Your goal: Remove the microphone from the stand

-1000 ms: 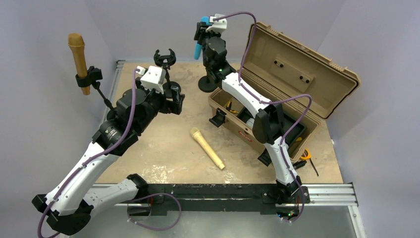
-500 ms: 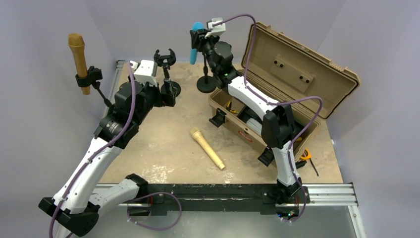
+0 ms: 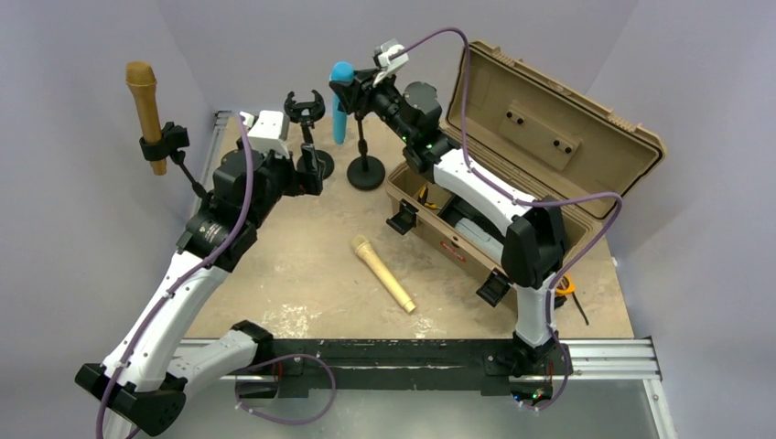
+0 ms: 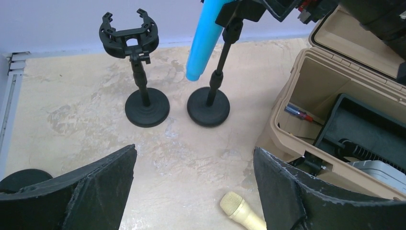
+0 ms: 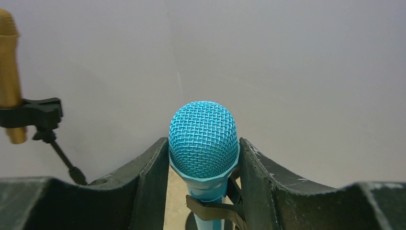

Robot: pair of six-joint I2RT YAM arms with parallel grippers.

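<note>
I should raise my left gripper outward and close it around the blue microphone's mesh head (image 3: 342,70), because the head is clear above the black clip that wraps the microphone's handle.
The blue microphone (image 3: 341,102) sits in the clip of a black desk stand (image 3: 366,172). My right gripper (image 3: 351,91) is shut on its mesh head, one finger on each side, as the right wrist view shows (image 5: 203,158). The black clip (image 5: 221,207) still wraps the blue microphone (image 5: 203,139) just below the head. In the left wrist view the blue handle (image 4: 203,43) hangs tilted beside the stand's round base (image 4: 208,106). My left gripper (image 3: 313,174) is open and empty (image 4: 194,151), high over the table in front of two of the stands.
An empty black stand (image 3: 306,110) is just left of the blue one (image 4: 130,38). A gold microphone (image 3: 145,99) is clipped on a third stand at far left. A cream microphone (image 3: 382,273) lies on the table. An open tan case (image 3: 540,137) stands right.
My right gripper has carried the blue microphone leftward, and its stand has shifted left with it. My left arm pulled back left earlier and is now still.
</note>
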